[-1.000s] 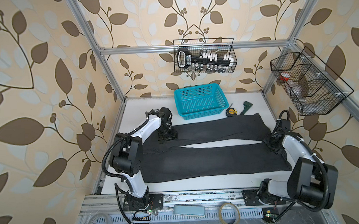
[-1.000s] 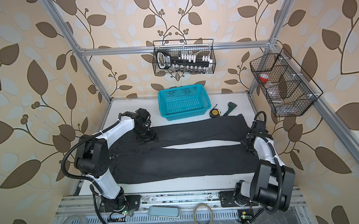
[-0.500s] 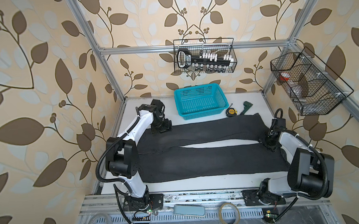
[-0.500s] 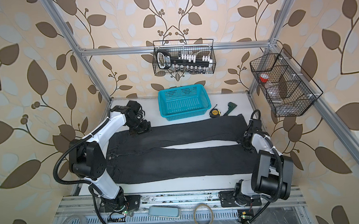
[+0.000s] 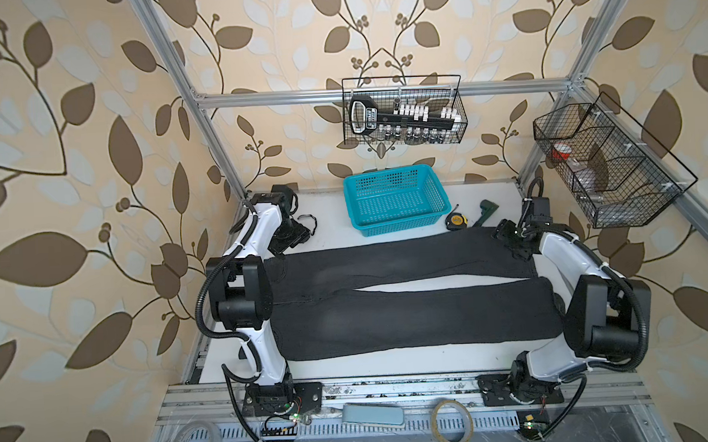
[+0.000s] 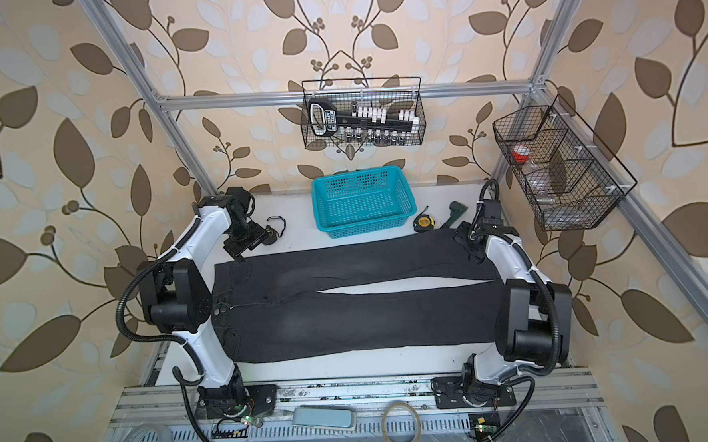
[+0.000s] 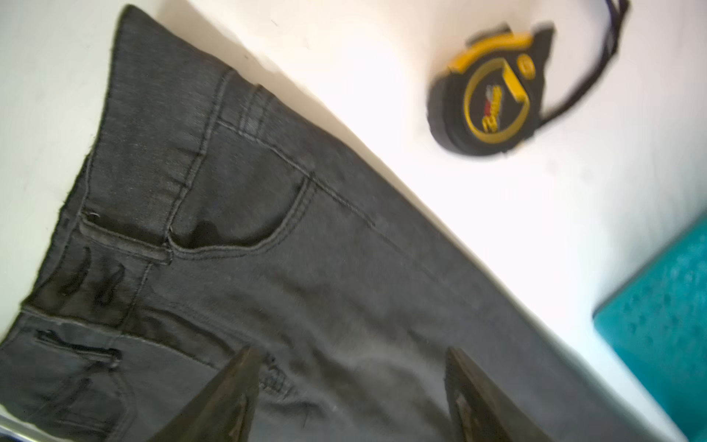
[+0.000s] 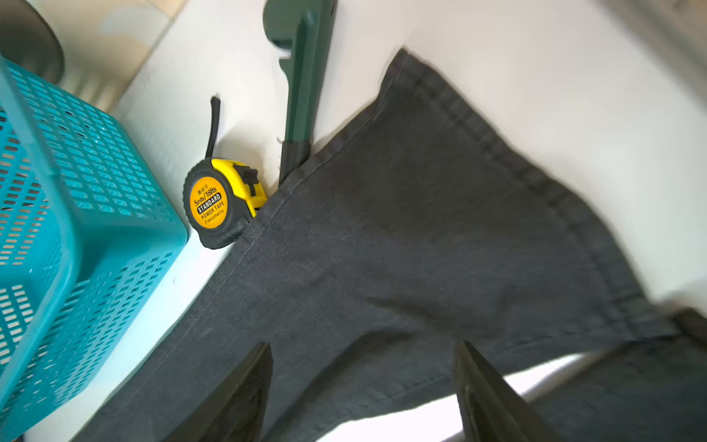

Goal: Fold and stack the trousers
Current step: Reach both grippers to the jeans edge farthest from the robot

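The left gripper has its wide-open fingers above the jeans below the pocket, not yet over the far edge, so it needs to move outward and lower onto that edge near the waistband next.
The dark charcoal trousers lie flat across the white table, waistband at the left and both legs running right with a thin gap between them. My left gripper hovers open above the trousers, short of the far corner of the waistband. In the left wrist view its jaws stand wide apart over the pocket area of the trousers, holding nothing. My right gripper is open above the far leg's hem. The right wrist view shows its gripper empty above the trousers.
A teal basket stands at the back centre. A yellow tape measure and a green tool touch the far leg's edge. Another tape measure lies near the left gripper. Wire baskets hang on the walls.
My left gripper has moved above the trousers toward the far left corner of the waistband. My right gripper has moved back along the hem and its jaws have opened wider.
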### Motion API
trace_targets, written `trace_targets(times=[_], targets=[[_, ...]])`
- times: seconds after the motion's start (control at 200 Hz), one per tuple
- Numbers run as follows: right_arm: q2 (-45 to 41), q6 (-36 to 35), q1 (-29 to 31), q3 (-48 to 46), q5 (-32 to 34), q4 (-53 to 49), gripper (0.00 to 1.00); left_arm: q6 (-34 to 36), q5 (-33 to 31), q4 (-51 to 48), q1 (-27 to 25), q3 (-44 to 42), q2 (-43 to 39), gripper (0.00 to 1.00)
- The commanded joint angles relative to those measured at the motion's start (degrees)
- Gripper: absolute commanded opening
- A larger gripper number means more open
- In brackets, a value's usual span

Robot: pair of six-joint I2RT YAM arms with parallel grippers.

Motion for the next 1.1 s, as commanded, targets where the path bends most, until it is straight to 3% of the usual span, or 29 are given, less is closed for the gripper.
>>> trace_targets(times=[0.0, 0.215, 0.325, 0.78, 0.88, 1.095], targets=[[2.53, 5.04, 0.94, 3.20, -3.45, 0.93, 0.75, -11.73, -6.31, -1.53, 0.37, 4.22, 2.46, 0.75], [7.94, 5.35, 0.83, 9.35, -4.71, -3.08, 0.76, -17.11, -6.65, -1.99, 3.91, 6.73, 9.58, 0.73], [9.56, 4.72, 0.94, 11.43, -4.60, -4.36, 0.76, -17.06, -9.59, -3.26, 4.29, 9.48, 12.83, 0.72], [12.69, 4.10, 0.18, 16.84, -3.48, -7.69, 0.76, -15.26, -9.10, -4.02, 6.70, 13.98, 22.42, 0.62], [13.27, 4.46, 0.03, 17.63, -2.46, -8.55, 0.76, -14.27, -8.42, -4.51, 6.71, 14.78, 23.65, 0.51], [14.39, 4.97, 0.15, 19.12, -0.87, -9.47, 0.75, -13.06, -6.77, -3.70, 6.96, 13.73, 23.71, 0.15]])
